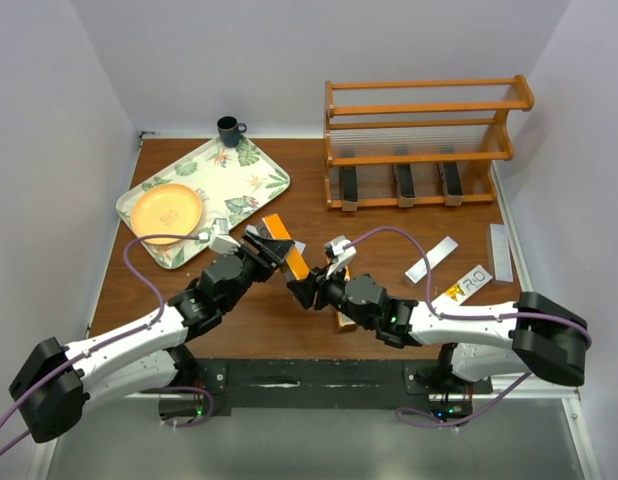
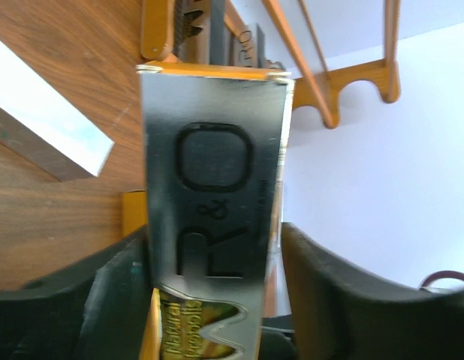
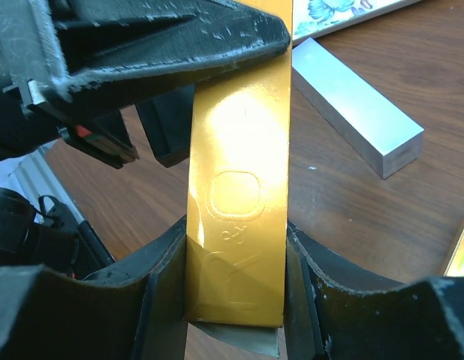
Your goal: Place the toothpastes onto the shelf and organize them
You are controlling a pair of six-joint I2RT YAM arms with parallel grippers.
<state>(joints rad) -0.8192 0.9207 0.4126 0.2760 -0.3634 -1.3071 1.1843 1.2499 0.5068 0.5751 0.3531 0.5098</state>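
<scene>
My right gripper will carry the toothpaste box (image 1: 289, 250) outward, onto the end of the shelf's middle level by the tray, and let it go there, because that level is empty.
An orange-yellow and silver toothpaste box (image 1: 289, 250) is held off the table between both grippers. My left gripper (image 1: 272, 243) is shut on its upper end; in the left wrist view the box (image 2: 213, 172) fills the space between the fingers. My right gripper (image 1: 307, 288) is shut on its lower end, with both pads against the box's sides (image 3: 236, 225). The wooden shelf (image 1: 419, 158) stands at the far right with three black boxes (image 1: 404, 184) on its bottom tier. Two silver boxes (image 1: 431, 260) (image 1: 499, 250) and a white and orange box (image 1: 469, 282) lie on the table on the right.
A leaf-patterned tray (image 1: 244, 170) with an orange plate (image 1: 167, 208) lies at the far left, and a dark cup (image 1: 229, 130) stands behind it. Another silver box (image 3: 360, 112) lies on the table just beyond the held box. An orange box (image 1: 343, 320) lies under my right arm.
</scene>
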